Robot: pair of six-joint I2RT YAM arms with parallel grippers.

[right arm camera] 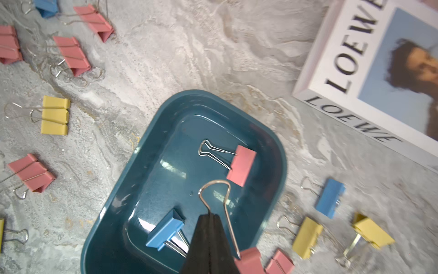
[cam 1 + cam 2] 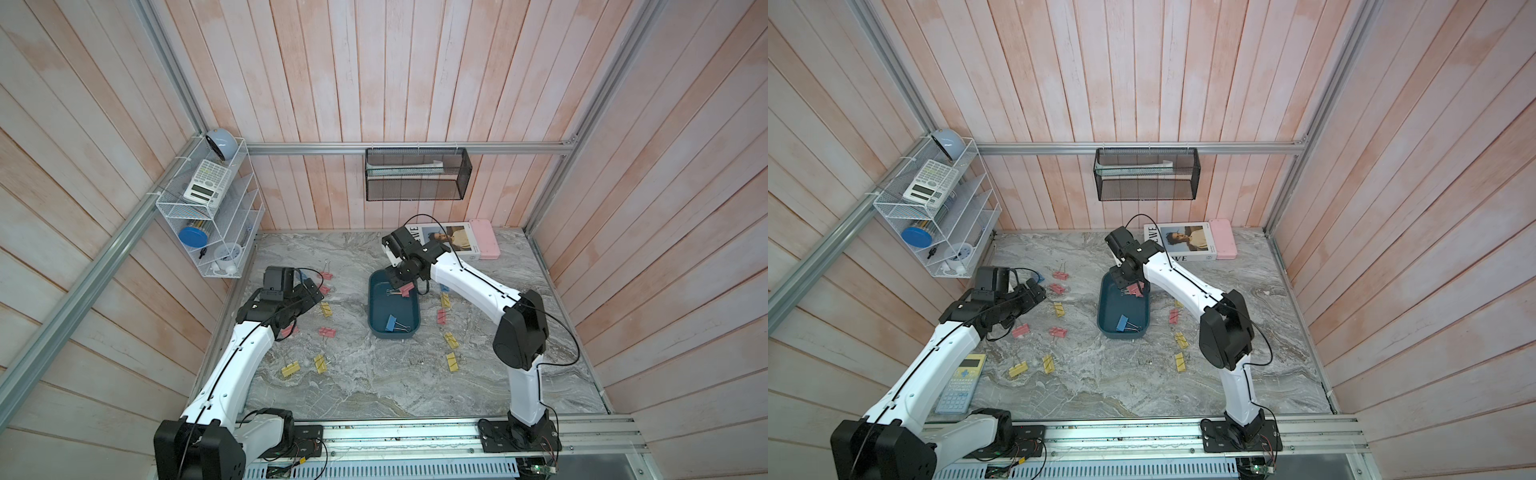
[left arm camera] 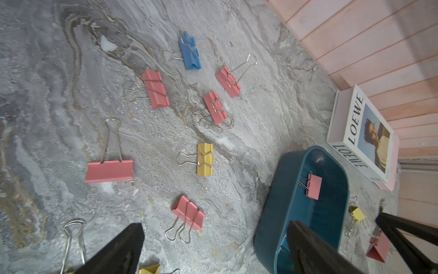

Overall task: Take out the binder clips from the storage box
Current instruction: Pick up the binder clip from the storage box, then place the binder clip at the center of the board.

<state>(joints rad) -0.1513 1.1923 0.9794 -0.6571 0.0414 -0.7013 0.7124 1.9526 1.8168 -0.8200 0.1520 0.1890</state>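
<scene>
The robot's right gripper should swing over the box's rim, move down and let go of the wire handle past the pink clip on the box's book side, because the marble is bare there.
The teal storage box [image 2: 374, 309] [image 2: 1103, 309] sits mid-table. My right gripper [image 1: 209, 217] [image 2: 400, 277] hangs over its far end, shut on the wire handle of a pink binder clip [image 1: 248, 261] that dangles clear of the floor. Inside the box lie another pink clip [image 1: 241, 164] and a blue clip [image 1: 166, 230] [image 2: 390, 323]. My left gripper [image 3: 216, 224] [image 2: 313, 291] stands open and empty above the table left of the box [image 3: 272, 213]. Beside one of its fingers [image 3: 118, 251] lies a pink clip [image 3: 188, 214].
Several pink, yellow and blue clips lie scattered on the marble either side of the box. A LOEWE book [image 2: 449, 241] and pink case [image 2: 484, 245] lie at the back right. A calculator [image 2: 961, 386] lies under the left arm. A mesh basket [image 2: 415, 174] and white rack [image 2: 212, 208] hang on the walls.
</scene>
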